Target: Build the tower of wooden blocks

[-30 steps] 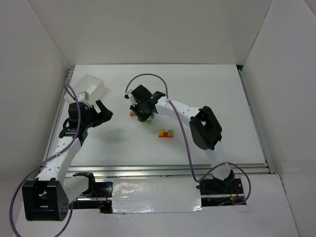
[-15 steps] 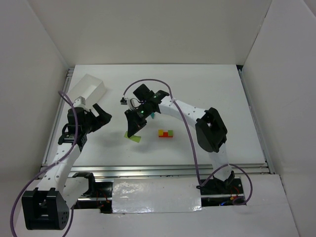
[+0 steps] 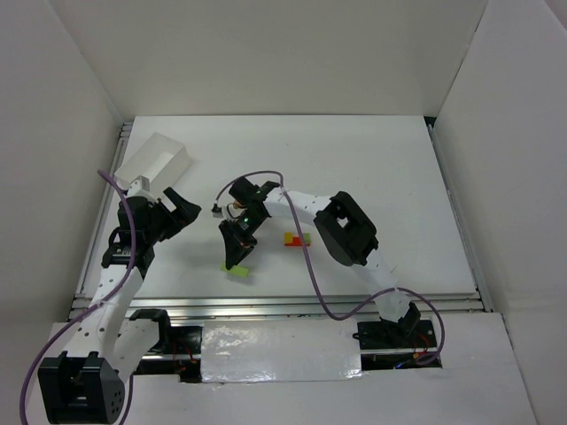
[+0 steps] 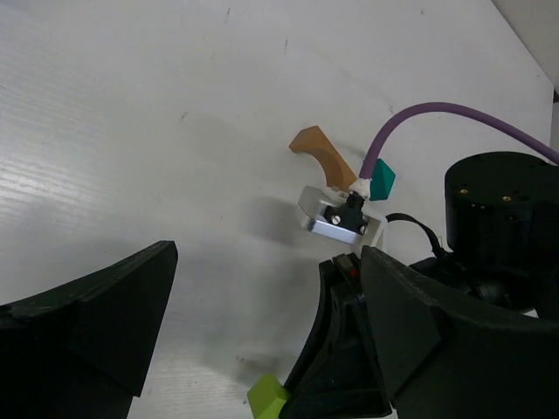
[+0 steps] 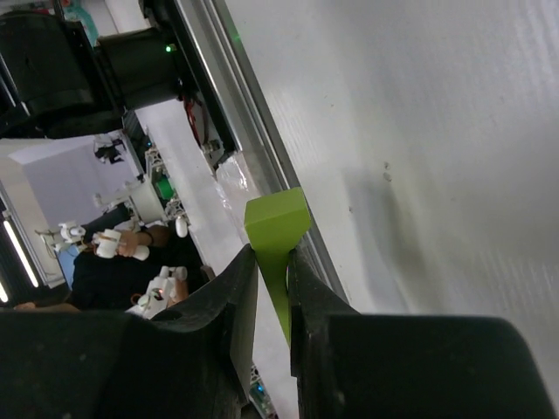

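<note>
I will next move my right gripper down and a little outward to the bare table (image 3: 236, 270) (image 5: 377, 234) next to the metal bar, because the lime green block is still hanging clear of its shadow.
My right gripper (image 3: 237, 262) is shut on a lime green block (image 3: 240, 272), held low over the table left of centre; the block shows pinched between the fingers in the right wrist view (image 5: 278, 229) and at the bottom of the left wrist view (image 4: 266, 398). A short row of red, yellow and green blocks (image 3: 297, 239) lies on the table to its right. A tan arch block (image 4: 320, 154) and a teal block (image 4: 381, 180) lie behind the right wrist in the left wrist view. My left gripper (image 3: 180, 211) is open and empty, left of the right gripper.
A white rectangular box (image 3: 153, 161) lies at the back left, just behind the left gripper. White walls enclose the table on three sides. A metal rail (image 3: 292, 304) runs along the near edge. A purple cable (image 3: 314, 283) loops along the right arm.
My right gripper has swung from the back centre toward the near left edge, carrying the green block down close to the table. The left arm has shifted slightly back.
</note>
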Robot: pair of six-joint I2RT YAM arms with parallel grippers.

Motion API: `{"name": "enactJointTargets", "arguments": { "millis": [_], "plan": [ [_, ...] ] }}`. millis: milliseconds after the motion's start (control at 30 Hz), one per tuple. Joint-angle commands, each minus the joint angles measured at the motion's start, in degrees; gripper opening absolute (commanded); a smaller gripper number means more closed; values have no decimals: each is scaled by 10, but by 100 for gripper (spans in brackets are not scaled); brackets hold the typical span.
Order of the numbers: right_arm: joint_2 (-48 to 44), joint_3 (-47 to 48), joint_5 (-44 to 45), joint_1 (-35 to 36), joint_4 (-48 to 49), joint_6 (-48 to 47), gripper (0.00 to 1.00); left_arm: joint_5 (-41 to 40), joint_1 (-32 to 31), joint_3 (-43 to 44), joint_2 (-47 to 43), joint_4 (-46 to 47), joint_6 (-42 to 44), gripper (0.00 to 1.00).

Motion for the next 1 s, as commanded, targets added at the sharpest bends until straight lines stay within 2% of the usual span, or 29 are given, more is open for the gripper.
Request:
{"name": "enactJointTargets", "arguments": {
  "millis": [0, 467, 633, 667, 767, 800, 867, 900, 967],
  "plan": [
    [14, 37, -14, -2, 16, 10, 9, 15, -2, -8, -10, 15, -5, 99],
    [64, 46, -2, -13, 33, 1, 8, 32, -2, -15, -1, 35, 1, 99],
    [69, 46, -1, -22, 36, -1, 14, 39, -2, -15, 6, 45, 5, 99],
    [68, 42, 0, -26, 38, 0, 17, 41, -2, -15, 6, 46, 5, 99],
    [68, 43, 3, -29, 37, -3, 34, 41, -2, -15, 11, 49, 7, 99],
    [67, 43, 6, -31, 36, -6, 45, 43, -2, -15, 13, 51, 8, 99],
    [61, 46, 21, -32, 32, -10, 59, 48, -2, -15, 15, 55, 9, 99],
    [59, 47, 28, -31, 31, -15, 63, 48, -2, -15, 18, 56, 9, 99],
    [54, 51, 44, -33, 25, -16, 65, 49, -3, -15, 19, 60, 11, 99]
  ]
}}
